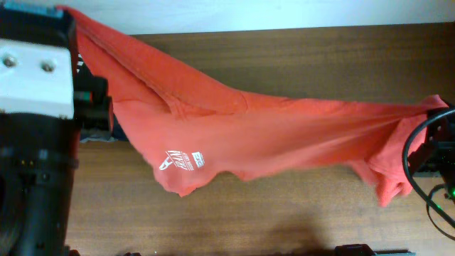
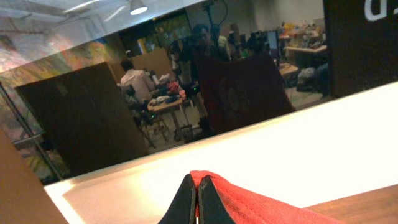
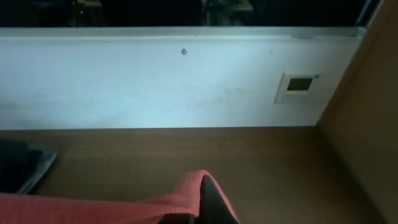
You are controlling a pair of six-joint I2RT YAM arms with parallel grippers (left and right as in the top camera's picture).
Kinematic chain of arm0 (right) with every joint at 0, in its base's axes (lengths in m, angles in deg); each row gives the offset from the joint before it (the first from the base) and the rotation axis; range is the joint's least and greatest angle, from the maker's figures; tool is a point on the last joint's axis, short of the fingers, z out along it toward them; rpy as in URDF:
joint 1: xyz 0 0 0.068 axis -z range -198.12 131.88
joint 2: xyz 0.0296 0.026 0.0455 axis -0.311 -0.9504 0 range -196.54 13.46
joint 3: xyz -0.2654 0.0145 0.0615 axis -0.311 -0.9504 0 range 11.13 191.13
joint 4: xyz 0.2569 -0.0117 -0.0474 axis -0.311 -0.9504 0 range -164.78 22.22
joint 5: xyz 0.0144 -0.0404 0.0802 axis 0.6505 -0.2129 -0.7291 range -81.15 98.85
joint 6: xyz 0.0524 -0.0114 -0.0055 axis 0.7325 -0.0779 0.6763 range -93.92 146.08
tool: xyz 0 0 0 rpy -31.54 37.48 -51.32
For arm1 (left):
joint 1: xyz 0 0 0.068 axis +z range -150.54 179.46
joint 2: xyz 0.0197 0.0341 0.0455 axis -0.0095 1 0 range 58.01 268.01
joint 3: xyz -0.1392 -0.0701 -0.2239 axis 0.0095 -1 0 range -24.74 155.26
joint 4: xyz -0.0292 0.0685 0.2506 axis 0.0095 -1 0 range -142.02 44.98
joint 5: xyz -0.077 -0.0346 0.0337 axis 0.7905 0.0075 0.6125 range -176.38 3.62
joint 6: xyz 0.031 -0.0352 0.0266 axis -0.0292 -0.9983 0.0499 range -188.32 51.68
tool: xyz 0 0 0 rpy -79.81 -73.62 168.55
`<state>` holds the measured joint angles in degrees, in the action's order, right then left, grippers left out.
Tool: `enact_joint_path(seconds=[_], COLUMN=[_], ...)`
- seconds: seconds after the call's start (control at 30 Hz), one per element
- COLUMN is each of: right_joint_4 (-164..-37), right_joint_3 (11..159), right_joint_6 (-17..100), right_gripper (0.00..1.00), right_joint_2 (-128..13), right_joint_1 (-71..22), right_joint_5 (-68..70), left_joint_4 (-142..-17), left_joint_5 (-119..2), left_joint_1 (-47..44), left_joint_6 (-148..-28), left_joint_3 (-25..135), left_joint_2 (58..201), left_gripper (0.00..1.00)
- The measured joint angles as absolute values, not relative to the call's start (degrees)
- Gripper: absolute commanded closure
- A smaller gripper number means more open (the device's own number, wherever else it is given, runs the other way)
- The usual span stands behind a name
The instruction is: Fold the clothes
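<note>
I will swing my left gripper to the right in the overhead view, toward the T-shirt's middle [image 1: 245, 131], and let go of the T-shirt's corner. The T-shirt's other end will stay held.
The orange-red T-shirt [image 1: 234, 128] hangs stretched in the air across the table, white lettering and logo patch low on its left half. My left gripper [image 2: 196, 186] is shut on a corner of the T-shirt [image 2: 249, 202] at the far left, held high; the arm fills the left of the overhead view. My right gripper [image 3: 204, 186] is shut on the other end of the T-shirt [image 3: 93, 208] at the right edge of the overhead view [image 1: 435, 114]. A sleeve hangs down below the right grip.
The brown wooden table [image 1: 298, 206] lies under the shirt. A dark folded garment [image 3: 18, 165] lies at the left of the right wrist view. A white wall [image 3: 155, 81] with a small panel [image 3: 297, 86] stands behind the table. Black cables [image 1: 419, 156] loop at the right.
</note>
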<state>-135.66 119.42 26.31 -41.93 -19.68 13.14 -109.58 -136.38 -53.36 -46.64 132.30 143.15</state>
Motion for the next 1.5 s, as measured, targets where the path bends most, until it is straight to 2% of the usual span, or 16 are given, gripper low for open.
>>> enact_joint_path(seconds=[0.33,0.67,0.83,1.0,1.13,1.33,1.5], right_joint_4=[-140.5,-151.1,-151.2,-149.9,-148.7,-149.0,-149.7], right_joint_3=[127.4,140.3,135.6,131.8,130.4,130.3,130.6], right_joint_6=[26.3,28.4,29.0,29.1,28.9,28.5,28.4], right_gripper=[0.96,0.96,0.96,0.96,0.96,0.96,0.96], right_joint_2=[-42.1,-41.7,-43.1,-53.0,-60.9,-57.6,-53.8], right_joint_1=[-19.6,-19.6,-19.6,-19.6,-19.6,-19.6,-19.6], right_joint_5=[15.5,14.3,13.4,13.0,10.5,9.8,9.8], left_joint_4=[-110.2,-99.1,-98.9,-98.6,-92.9,-82.5,-80.1], left_joint_5=[-150.1,-169.4,-173.3,-173.8,-173.9,-174.4,-174.3], left_joint_1=[-66.4,-82.4,-83.0,-78.0,-75.8,-73.6,-73.6], left_joint_6=[-46.6,-38.8,-37.0,-36.6,-35.6,-31.8,-29.1], left_joint_3=[132.3,132.1,130.5,126.5,124.1,122.6,122.5], left_joint_2=[141.8,141.1,141.1,141.1,142.5,146.4,145.6], left_gripper=[1.00,1.00,1.00,1.00,1.00,1.00,1.00])
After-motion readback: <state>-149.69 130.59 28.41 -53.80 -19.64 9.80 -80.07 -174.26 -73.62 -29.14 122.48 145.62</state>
